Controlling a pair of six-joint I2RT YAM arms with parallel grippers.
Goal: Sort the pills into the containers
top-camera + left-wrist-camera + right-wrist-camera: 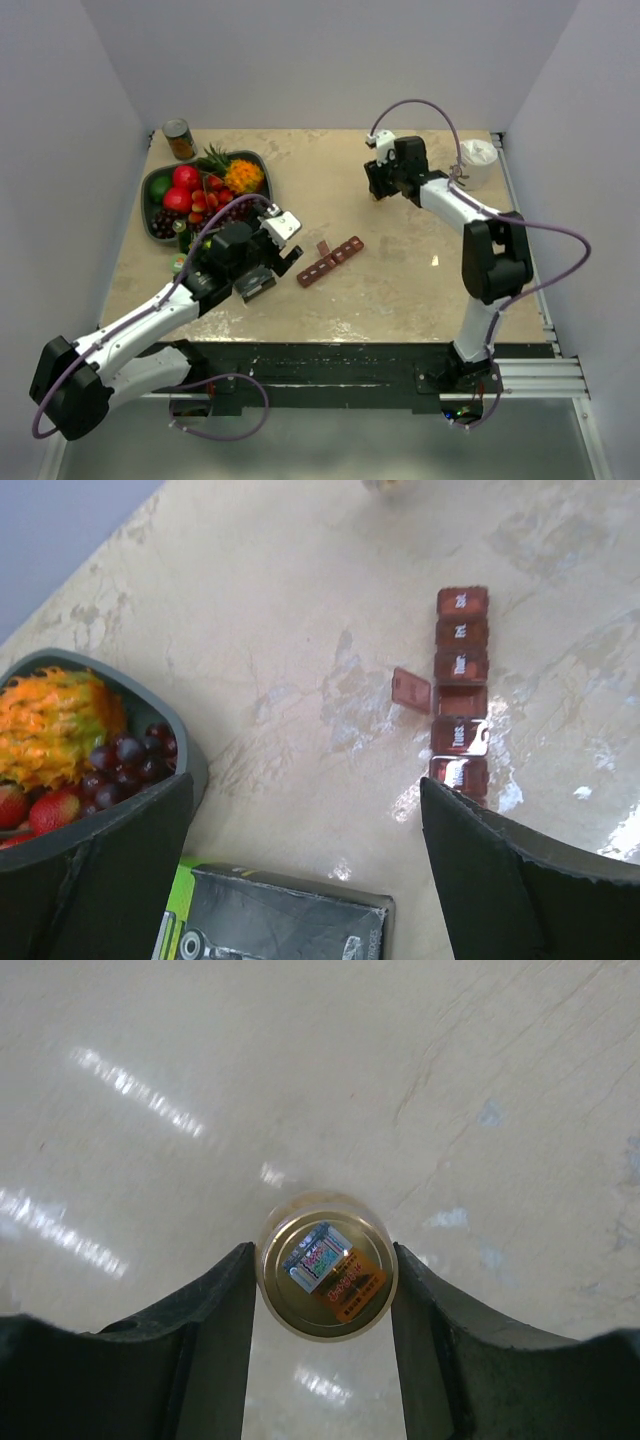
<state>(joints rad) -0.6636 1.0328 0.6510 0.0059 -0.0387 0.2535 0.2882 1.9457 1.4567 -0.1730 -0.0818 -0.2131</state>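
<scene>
The right gripper carries the bottle [325, 1280] back next, lowers it onto the bare tabletop beside the organizer and releases it, since that spot lies back from the gripper.
The pill bottle [325, 1280] is held upright above the table, seen from above with its gold, stickered lid. The pills inside are hidden under the lid. My right gripper [325, 1260] is shut on the bottle, one finger touching each side. In the top view this gripper [380, 186] is at the back middle and covers the bottle. The dark red pill organizer [330, 262] lies mid-table, with one lid [411, 690] flipped open. My left gripper [272, 275] is open and empty, hovering just left of the organizer [461, 685]. The table shows between its fingers [305, 785].
A dark fruit bowl [158, 180] with grapes, strawberries and other fruit sits at the back left, close to my left gripper [190, 755]. A tin can [179, 139] stands behind it. A white cup [478, 160] is at the back right. A green-and-black box [280, 915] lies under my left gripper.
</scene>
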